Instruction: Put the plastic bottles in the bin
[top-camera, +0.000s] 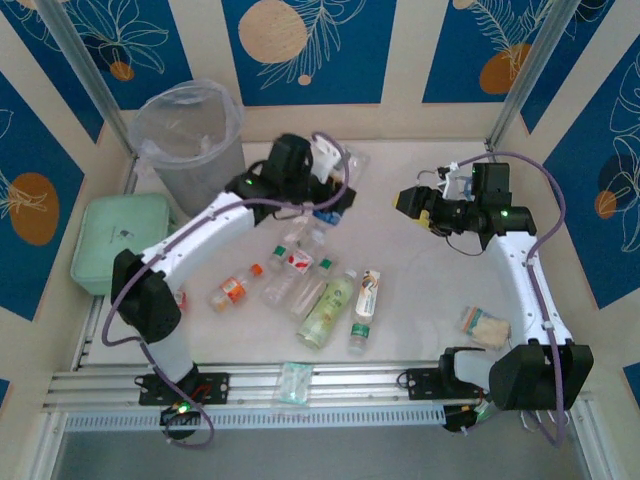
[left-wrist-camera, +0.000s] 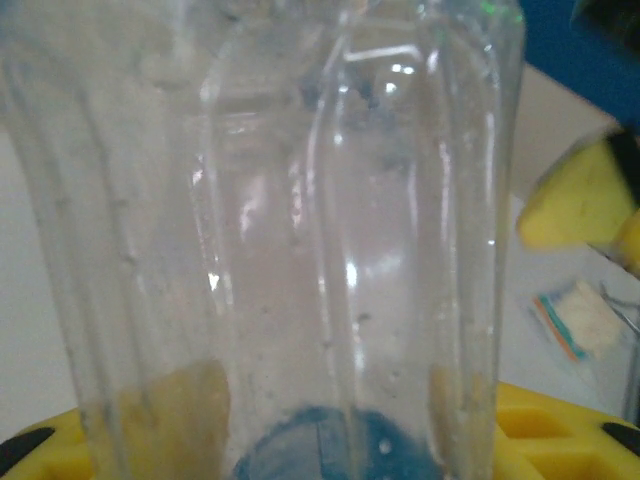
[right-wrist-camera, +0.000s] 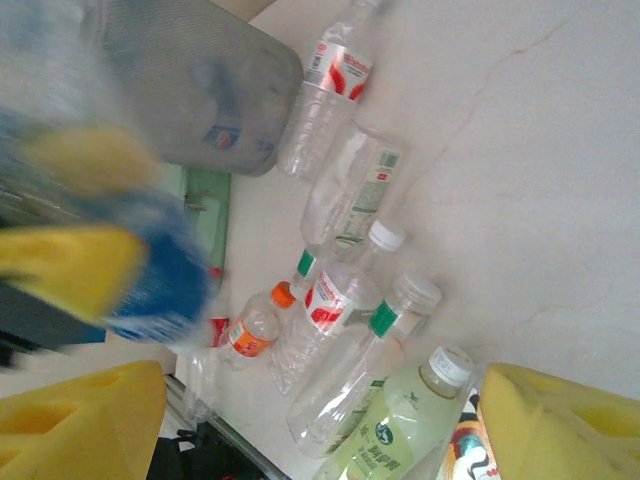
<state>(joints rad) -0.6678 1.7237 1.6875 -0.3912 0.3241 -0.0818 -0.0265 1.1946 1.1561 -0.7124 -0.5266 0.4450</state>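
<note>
The left gripper carries the clear plastic bottle outward and across next, over the grey bin's opening (top-camera: 187, 122), to release it, since the lined bin stands uncovered.
My left gripper (top-camera: 335, 195) is shut on a clear plastic bottle (left-wrist-camera: 330, 230) with a blue label, held off the table; its yellow pads (left-wrist-camera: 170, 410) show through the bottle's walls. To the right, my right gripper (top-camera: 412, 208) hangs open with nothing between its fingers (right-wrist-camera: 90, 420). Several plastic bottles lie mid-table: an orange-capped one (top-camera: 232, 290), a red-labelled one (right-wrist-camera: 335, 300), a green-banded one (right-wrist-camera: 385, 320) and the large pale green one (top-camera: 328, 310). The grey bin (top-camera: 190, 140) stands at the back left, left of my left gripper.
A mint-green lidded box (top-camera: 120, 240) sits left of the bottles, below the bin. Flat wrapped packets lie at the front edge (top-camera: 295, 380) and near the right arm's base (top-camera: 485, 325). Two more bottles (right-wrist-camera: 340, 90) lie close to the bin.
</note>
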